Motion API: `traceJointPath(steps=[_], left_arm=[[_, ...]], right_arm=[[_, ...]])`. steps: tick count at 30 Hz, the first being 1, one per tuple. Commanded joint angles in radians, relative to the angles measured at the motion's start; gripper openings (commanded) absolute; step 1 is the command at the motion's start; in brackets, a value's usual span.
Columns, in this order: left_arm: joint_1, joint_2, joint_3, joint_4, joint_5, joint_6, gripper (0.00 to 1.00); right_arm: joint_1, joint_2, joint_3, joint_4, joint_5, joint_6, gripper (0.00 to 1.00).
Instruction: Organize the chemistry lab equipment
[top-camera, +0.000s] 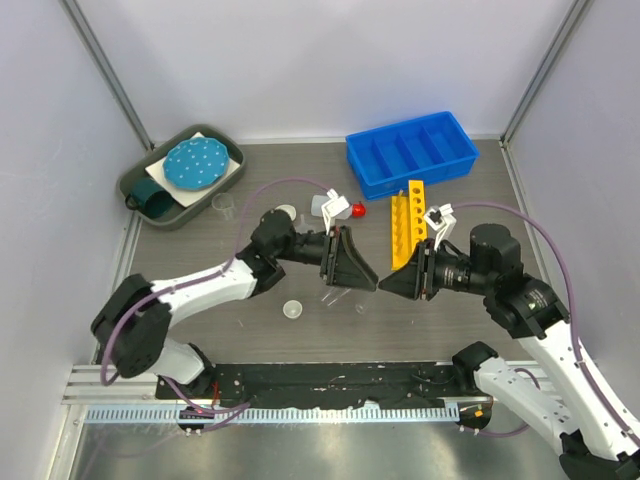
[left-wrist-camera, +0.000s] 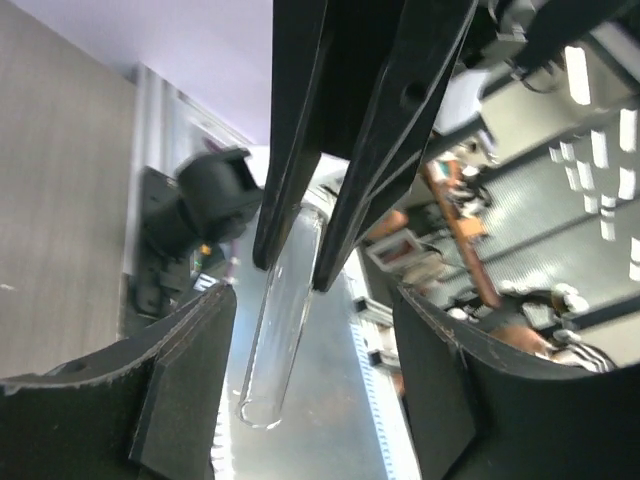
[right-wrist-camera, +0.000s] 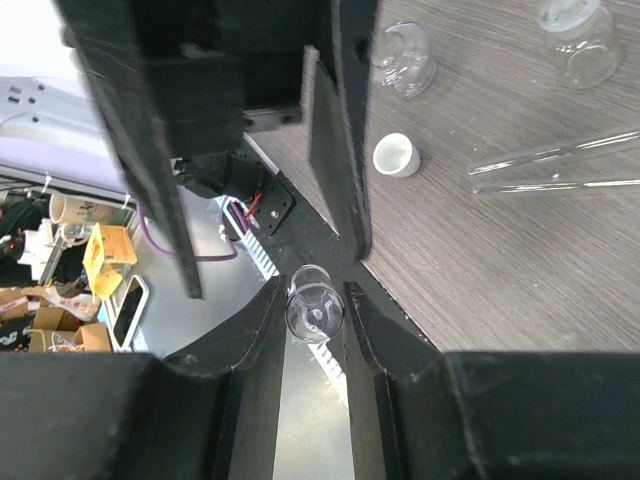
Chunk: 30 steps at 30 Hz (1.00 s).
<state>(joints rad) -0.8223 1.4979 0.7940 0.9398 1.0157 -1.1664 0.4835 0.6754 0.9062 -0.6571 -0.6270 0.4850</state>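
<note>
My right gripper moves outward, turns downward and releases the tube at the yellow rack's far end (top-camera: 402, 203) next, since that lies outward of and below the gripper.
My right gripper (top-camera: 393, 284) (right-wrist-camera: 315, 298) is shut on a clear glass tube (right-wrist-camera: 315, 313), held above the middle of the table. In the left wrist view the tube (left-wrist-camera: 278, 340) hangs from the right gripper's fingers (left-wrist-camera: 295, 150). My left gripper (top-camera: 366, 276) (left-wrist-camera: 314, 300) is open, its jaws wide on either side of the tube without touching it. The yellow holed rack (top-camera: 408, 228) lies behind the grippers. The blue divided bin (top-camera: 411, 152) is at the back right.
A red-capped bottle (top-camera: 340, 208), a white dish (top-camera: 286, 212) and a beaker (top-camera: 224, 203) sit mid-table. Two glass tubes (right-wrist-camera: 555, 165), a small white dish (right-wrist-camera: 396, 155) and flasks (right-wrist-camera: 403, 58) lie on the table. A dark green tray (top-camera: 150, 185) is at the back left.
</note>
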Motion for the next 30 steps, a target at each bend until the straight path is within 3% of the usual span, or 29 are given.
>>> traceJointPath(steps=[1, 3, 4, 6, 9, 12, 15, 18, 23, 30], left_arm=[[0.008, -0.154, 0.228, -0.811, -0.252, 0.465, 0.69], [0.008, -0.166, 0.315, -1.131, -0.407, 0.586, 0.71], [0.008, -0.165, 0.403, -1.224, -0.566, 0.608, 0.7], [0.008, -0.157, 0.517, -1.448, -0.746, 0.64, 0.7], [0.008, -0.166, 0.565, -1.591, -0.995, 0.628, 0.72], [0.008, -0.221, 0.522, -1.624, -1.15, 0.599, 0.8], [0.008, -0.295, 0.444, -1.613, -1.25, 0.579, 0.99], [0.009, -0.347, 0.383, -1.616, -1.328, 0.568, 1.0], [0.008, -0.424, 0.269, -1.557, -1.358, 0.56, 1.0], [0.008, -0.481, 0.197, -1.532, -1.347, 0.551, 1.0]], right_arm=[[0.001, 0.047, 0.1, -0.019, 0.081, -0.045, 0.01], [0.004, 0.076, 0.135, -0.036, 0.133, -0.063, 0.01], [0.003, 0.108, 0.178, -0.058, 0.21, -0.068, 0.01], [0.003, 0.156, 0.224, -0.087, 0.306, -0.091, 0.01], [0.003, 0.254, 0.295, -0.122, 0.545, -0.114, 0.01], [0.003, 0.381, 0.338, -0.102, 0.774, -0.115, 0.01], [0.001, 0.496, 0.385, -0.046, 0.956, -0.108, 0.01], [-0.003, 0.602, 0.437, 0.025, 1.091, -0.105, 0.01], [-0.01, 0.751, 0.545, 0.138, 1.188, -0.123, 0.01], [-0.072, 0.938, 0.681, 0.183, 1.173, -0.134, 0.01]])
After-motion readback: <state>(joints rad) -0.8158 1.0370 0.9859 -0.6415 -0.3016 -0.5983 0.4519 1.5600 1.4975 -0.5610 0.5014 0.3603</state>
